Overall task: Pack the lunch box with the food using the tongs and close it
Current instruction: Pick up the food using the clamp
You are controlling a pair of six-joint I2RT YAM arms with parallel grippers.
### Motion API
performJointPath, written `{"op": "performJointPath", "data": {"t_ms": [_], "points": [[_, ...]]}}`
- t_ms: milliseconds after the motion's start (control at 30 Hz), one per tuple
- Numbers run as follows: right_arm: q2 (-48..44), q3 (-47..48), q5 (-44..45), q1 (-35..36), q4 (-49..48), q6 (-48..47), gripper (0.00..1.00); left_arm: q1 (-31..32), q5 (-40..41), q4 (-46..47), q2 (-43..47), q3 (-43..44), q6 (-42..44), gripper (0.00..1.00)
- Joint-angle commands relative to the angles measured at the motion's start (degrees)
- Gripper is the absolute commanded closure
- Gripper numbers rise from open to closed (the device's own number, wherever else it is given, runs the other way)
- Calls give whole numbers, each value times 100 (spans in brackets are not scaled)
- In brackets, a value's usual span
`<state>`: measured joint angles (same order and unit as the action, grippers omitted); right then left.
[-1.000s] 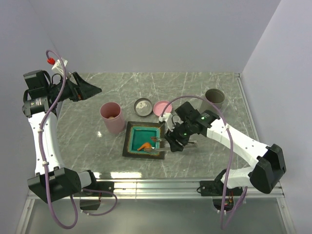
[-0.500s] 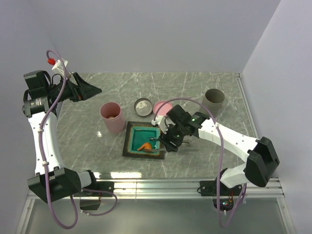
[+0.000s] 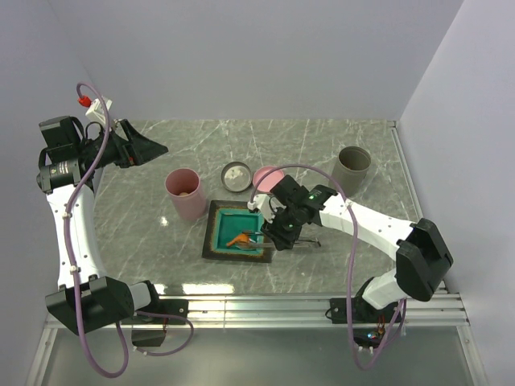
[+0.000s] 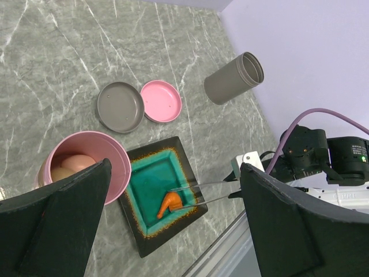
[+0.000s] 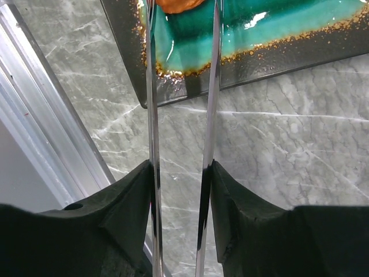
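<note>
The grey cup's mouth (image 3: 355, 158) stands open, so next my right gripper needs to lift the tongs' orange piece outward, to the right in the top view, and release it over that.
The pink lunch box (image 3: 186, 193) (image 4: 81, 167) stands open left of the plate, with a pale pink ball and a beige ball (image 4: 70, 166) inside. Its round pink lid (image 3: 267, 177) (image 4: 161, 101) lies behind the plate. One orange-brown food piece (image 3: 239, 239) (image 4: 169, 203) (image 5: 176, 4) lies on the teal plate (image 3: 208, 241) (image 4: 147, 245) (image 5: 259, 57). My right gripper (image 3: 290, 233) (image 5: 180, 173) is shut on the silver tongs (image 3: 265, 236) (image 4: 202, 193) (image 5: 210, 115), whose tips straddle the orange piece. My left gripper (image 3: 133, 149) (image 4: 174, 166) hangs open, high at the back left.
A grey round lid (image 3: 236, 174) (image 4: 120, 106) lies touching the pink lid. A grey cylindrical cup (image 3: 354, 166) (image 4: 233, 78) stands at the back right. The aluminium rail of the table's near edge (image 3: 265, 304) runs just in front of the plate.
My right arm has shifted left towards the plate, bringing the tongs' tips over the orange piece, and the tongs' arms have squeezed closer together. The left arm has not moved.
</note>
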<state>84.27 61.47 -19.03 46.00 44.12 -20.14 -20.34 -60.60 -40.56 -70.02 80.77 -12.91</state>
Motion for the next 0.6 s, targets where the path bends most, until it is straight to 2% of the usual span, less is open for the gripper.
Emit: {"op": "performJointPath", "data": {"t_ms": [0, 567], "points": [[-191, 102, 75, -3, -97, 28, 59, -32, -57, 92, 58, 97, 104, 1], [-736, 857, -197, -319, 343, 133, 62, -32, -75, 92, -3, 184, 78, 1]]}}
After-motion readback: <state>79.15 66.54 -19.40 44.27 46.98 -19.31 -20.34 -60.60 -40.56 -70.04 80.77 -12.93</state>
